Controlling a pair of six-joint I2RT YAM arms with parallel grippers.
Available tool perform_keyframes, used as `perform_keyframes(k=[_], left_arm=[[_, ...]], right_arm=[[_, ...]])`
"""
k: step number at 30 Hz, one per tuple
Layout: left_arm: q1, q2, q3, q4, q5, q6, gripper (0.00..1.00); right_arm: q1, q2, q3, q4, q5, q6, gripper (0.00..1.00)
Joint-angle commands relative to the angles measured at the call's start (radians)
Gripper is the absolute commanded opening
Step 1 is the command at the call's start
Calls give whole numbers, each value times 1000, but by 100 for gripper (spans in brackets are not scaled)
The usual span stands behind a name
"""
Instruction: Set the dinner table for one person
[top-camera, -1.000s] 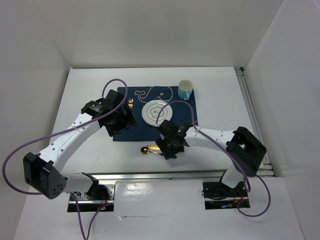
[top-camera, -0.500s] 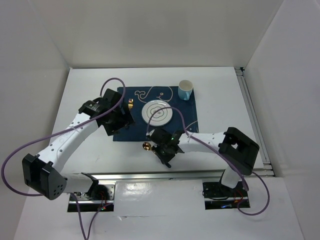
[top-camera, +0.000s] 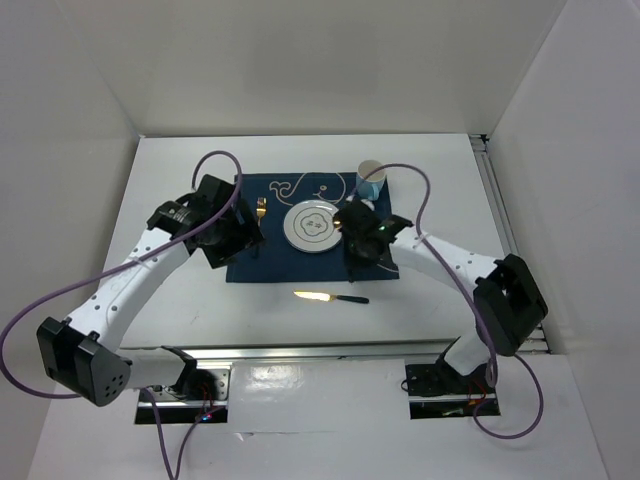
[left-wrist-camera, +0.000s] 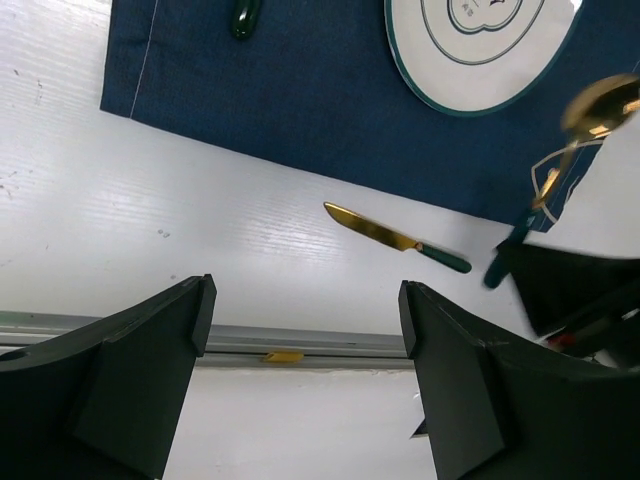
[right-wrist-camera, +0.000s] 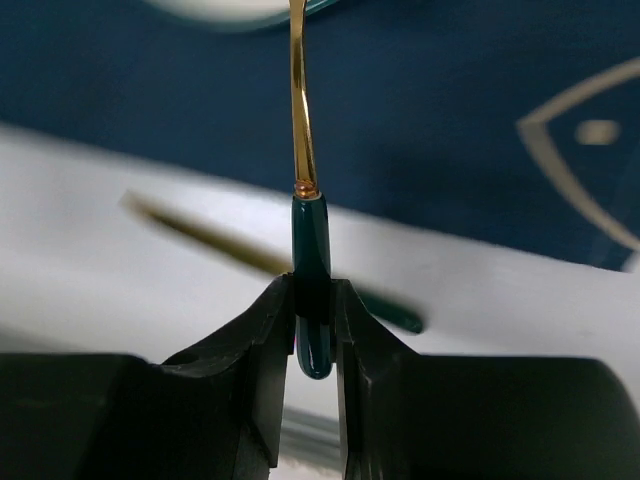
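My right gripper will move down away from the plate (top-camera: 312, 227) and release the spoon, as the bare mat lies below and to its right in the top view.
The white dinner table (top-camera: 440, 160) carries a navy whale-print placemat (top-camera: 290, 262) with a white plate (top-camera: 312, 227) on it. My right gripper (top-camera: 362, 238) hovers over the mat just right of the plate. It is shut on the green handle of a gold spoon (right-wrist-camera: 311, 250), whose bowl shows in the left wrist view (left-wrist-camera: 600, 103). A gold knife with a green handle (top-camera: 330, 297) lies on the bare table in front of the mat. My left gripper (top-camera: 228, 238) is open and empty above the mat's left edge. A gold fork (top-camera: 261, 208) lies left of the plate.
A light blue cup (top-camera: 371, 180) stands at the mat's far right corner. Silver rails run along the near edge (top-camera: 300, 352) and the right edge (top-camera: 500, 210). White walls enclose the table on three sides.
My right gripper has carried the spoon from near the front edge back and right, over the mat beside the plate, uncovering the knife. My left gripper shifted slightly left.
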Motion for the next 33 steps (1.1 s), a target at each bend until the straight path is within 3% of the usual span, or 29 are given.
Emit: perform_keyframes(k=[1,13,15,16,19,20,27,33], left_arm=[[7,-18,-23,26,-16,12,93],[-13,93,-73,63,54,87,94],[-13,93,-73,63,54,99,94],[-13,93,-73,63,42,99,94],[-13,93,-46,63,16,165,94],[-13,93,-23,49,-5,188,95],[-13,122,85,-4,-85,363,95],[-13,142,115,-27,-105,382,96]], right_arm=[[-123,-1,-12,-12,21,141,0],[-284,257,122,106,-1,67,1],[-284,277,140,106,-13,56,14],[-284,277,154,106,-24,56,32],[-284,241,163,93,-34,16,58],[-275,225,163,77,-34,-8,62],[-166,70,22,51,-152,-226,62],[-76,24,-120,63,-212,-214,62]])
